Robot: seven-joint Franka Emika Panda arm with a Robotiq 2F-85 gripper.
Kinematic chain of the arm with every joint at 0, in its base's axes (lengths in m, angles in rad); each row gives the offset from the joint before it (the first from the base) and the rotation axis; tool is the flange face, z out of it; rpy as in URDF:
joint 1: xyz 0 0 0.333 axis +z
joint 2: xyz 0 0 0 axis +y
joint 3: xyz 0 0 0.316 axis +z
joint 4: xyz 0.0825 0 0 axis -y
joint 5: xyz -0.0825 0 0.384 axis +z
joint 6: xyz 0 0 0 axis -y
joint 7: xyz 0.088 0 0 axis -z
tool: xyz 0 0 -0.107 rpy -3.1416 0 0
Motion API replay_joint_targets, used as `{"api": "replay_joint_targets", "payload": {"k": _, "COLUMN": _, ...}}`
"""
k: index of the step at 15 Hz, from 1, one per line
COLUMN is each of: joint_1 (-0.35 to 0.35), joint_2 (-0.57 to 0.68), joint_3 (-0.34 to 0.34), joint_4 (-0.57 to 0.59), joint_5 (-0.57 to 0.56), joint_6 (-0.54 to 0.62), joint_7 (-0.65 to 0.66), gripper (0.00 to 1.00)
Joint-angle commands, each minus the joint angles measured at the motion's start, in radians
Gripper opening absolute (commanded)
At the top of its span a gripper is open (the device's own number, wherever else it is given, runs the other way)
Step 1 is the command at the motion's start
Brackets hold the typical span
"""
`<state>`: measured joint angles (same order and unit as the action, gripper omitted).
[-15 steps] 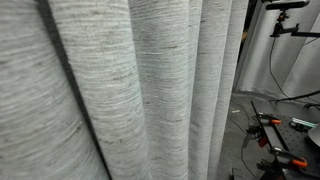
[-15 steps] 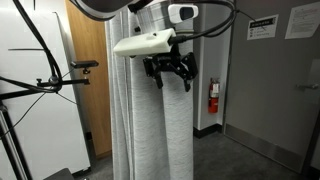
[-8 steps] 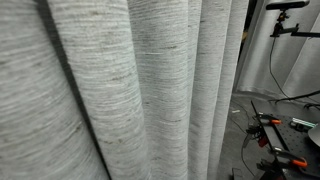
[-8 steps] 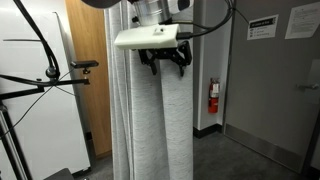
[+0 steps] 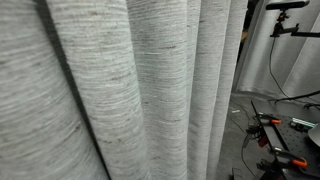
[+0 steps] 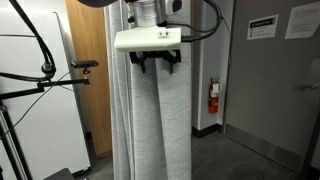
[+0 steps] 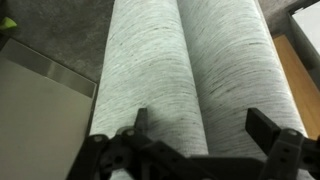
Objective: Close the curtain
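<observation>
Cloth is already between my open gripper's fingers. My gripper should next move a little toward the fire extinguisher's side and close on the curtain's edge fold (image 6: pixel 172 78) (image 7: pixel 185 125).
A pale grey curtain (image 6: pixel 150 120) hangs in bunched vertical folds from ceiling height to the floor. It fills most of an exterior view (image 5: pixel 130 90) and shows as two thick folds in the wrist view (image 7: pixel 200 70). My gripper (image 6: pixel 155 62) is high up in front of the curtain's upper part, under a white wrist mount. In the wrist view the gripper (image 7: pixel 202 125) is open, its two dark fingers wide apart with the folds between and behind them. It holds nothing.
A wooden door (image 6: pixel 88 80) and white panel stand beside the curtain. A red fire extinguisher (image 6: pixel 213 97) hangs on the grey wall. A camera stand (image 6: pixel 45 75) is nearby. A bench with tools (image 5: pixel 285 130) lies past the curtain's edge.
My gripper has moved left across the curtain and slightly up, turning to face it squarely. The curtain folds look unchanged.
</observation>
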<state>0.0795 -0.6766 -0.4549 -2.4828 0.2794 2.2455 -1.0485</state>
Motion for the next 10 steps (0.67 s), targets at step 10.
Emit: {"api": "replay_joint_targets", "payload": {"k": 10, "joint_1": 0.006, "joint_2": 0.022, "joint_3": -0.032, "joint_4": 0.018, "joint_5": 0.199, "joint_6": 0.104, "joint_7": -0.178, "gripper": 1.0}}
